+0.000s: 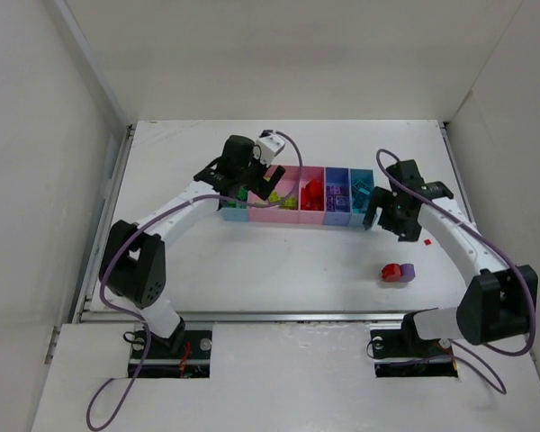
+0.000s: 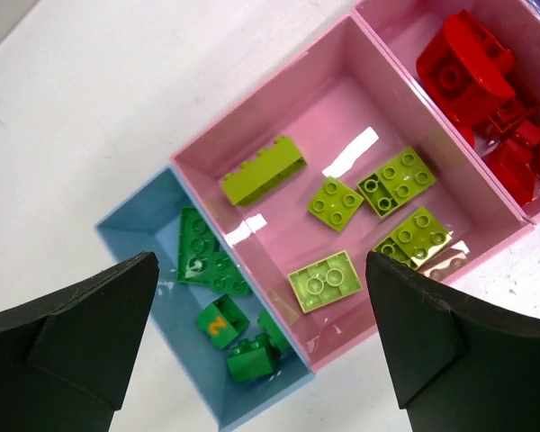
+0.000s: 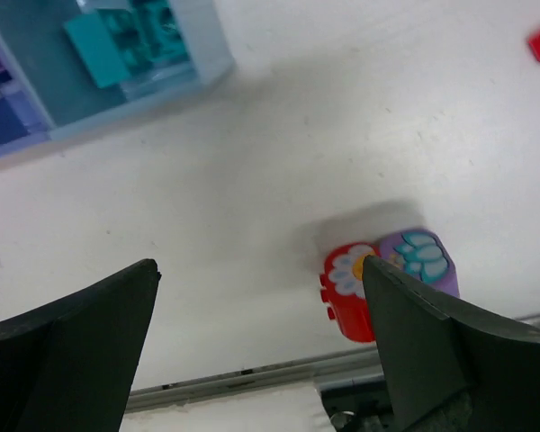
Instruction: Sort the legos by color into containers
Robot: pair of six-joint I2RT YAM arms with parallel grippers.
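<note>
My right gripper moves back next, then turns and lowers over the red flower brick, joined to a purple brick outside the trays.
The joined trays sit mid-table. My left gripper hovers open and empty over their left end. In the left wrist view, the left gripper is above green bricks in the light blue tray and yellow-green bricks in the wide pink tray. Red bricks fill the narrow pink tray. My right gripper is open and empty by the trays' right end. A red flower brick joined to a purple brick lies on the table beside its right finger.
Teal bricks lie in the right light blue tray, next to the purple-blue tray. A small red piece lies on the table right of the right gripper. The red and purple pair is near the table's front edge.
</note>
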